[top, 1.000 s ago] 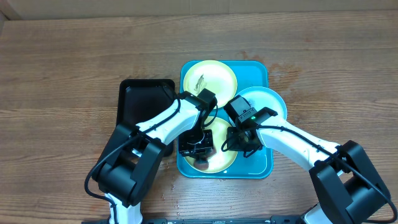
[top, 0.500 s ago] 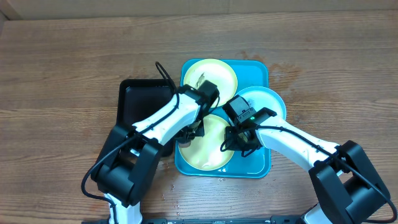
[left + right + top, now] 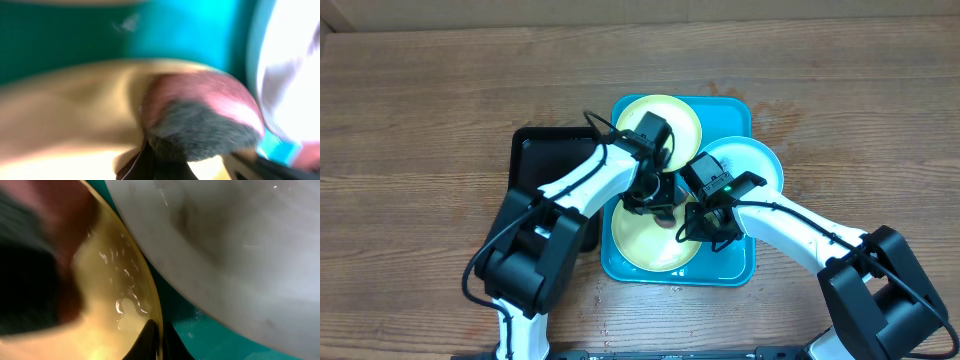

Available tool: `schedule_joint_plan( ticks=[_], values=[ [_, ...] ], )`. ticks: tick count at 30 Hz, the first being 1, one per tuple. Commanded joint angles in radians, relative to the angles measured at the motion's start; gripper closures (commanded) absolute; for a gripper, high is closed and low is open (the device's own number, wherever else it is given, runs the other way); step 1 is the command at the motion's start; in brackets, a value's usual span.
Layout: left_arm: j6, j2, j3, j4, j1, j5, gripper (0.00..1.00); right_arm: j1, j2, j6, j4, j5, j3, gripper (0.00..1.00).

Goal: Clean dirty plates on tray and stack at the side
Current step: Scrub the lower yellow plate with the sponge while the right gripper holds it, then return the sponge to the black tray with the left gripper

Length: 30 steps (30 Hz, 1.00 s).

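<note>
The black tray (image 3: pixel 552 158) lies to my left gripper's left in the overhead view, so I will next lift that gripper off the plate and free the sponge in the black tray.
The turquoise tray (image 3: pixel 735 262) holds three plates. A pale yellow-green plate (image 3: pixel 665 118) lies at the far end and a light blue plate (image 3: pixel 752 160) overhangs the right rim. A second yellow-green plate (image 3: pixel 645 245) lies near, wet and glossy. My left gripper (image 3: pixel 654 196) is shut on a pink and grey scrub sponge (image 3: pixel 200 120), which presses on the near plate's far part (image 3: pixel 65 110). My right gripper (image 3: pixel 704 226) is shut on that plate's right rim (image 3: pixel 156 339), next to the blue plate (image 3: pixel 235 245).
A smaller black tray (image 3: pixel 542 165) stands against the turquoise tray's left side. Bare wooden table (image 3: pixel 440 100) surrounds both trays. The two arms meet close together over the tray's middle.
My left gripper with the sponge has swept from the plate's near part to its left edge, then up to its far part. My right gripper has kept its hold on the rim.
</note>
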<state>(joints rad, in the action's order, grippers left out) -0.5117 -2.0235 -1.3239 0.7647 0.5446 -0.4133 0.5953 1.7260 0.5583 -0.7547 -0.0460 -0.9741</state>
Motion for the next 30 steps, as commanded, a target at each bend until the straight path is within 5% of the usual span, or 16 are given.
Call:
schedule_joint_plan(
  ticks=[1,13,21,30],
  values=[
    [0.033,-0.043,-0.005,0.05,0.024,-0.208,0.96,-0.002,0.014,-0.012,-0.01,0.056,0.012,0.96],
    [0.014,0.198,-0.01,0.279,-0.174,0.112,0.96,-0.002,0.014,-0.012,-0.013,0.056,0.012,0.96],
    [0.019,0.385,0.004,0.33,-0.396,0.463,0.96,-0.002,0.014,-0.012,-0.012,0.056,0.012,0.96],
    [0.045,0.282,0.169,0.178,-0.439,0.467,0.92,-0.002,-0.002,-0.011,-0.066,0.079,-0.035,0.96]
  ],
)
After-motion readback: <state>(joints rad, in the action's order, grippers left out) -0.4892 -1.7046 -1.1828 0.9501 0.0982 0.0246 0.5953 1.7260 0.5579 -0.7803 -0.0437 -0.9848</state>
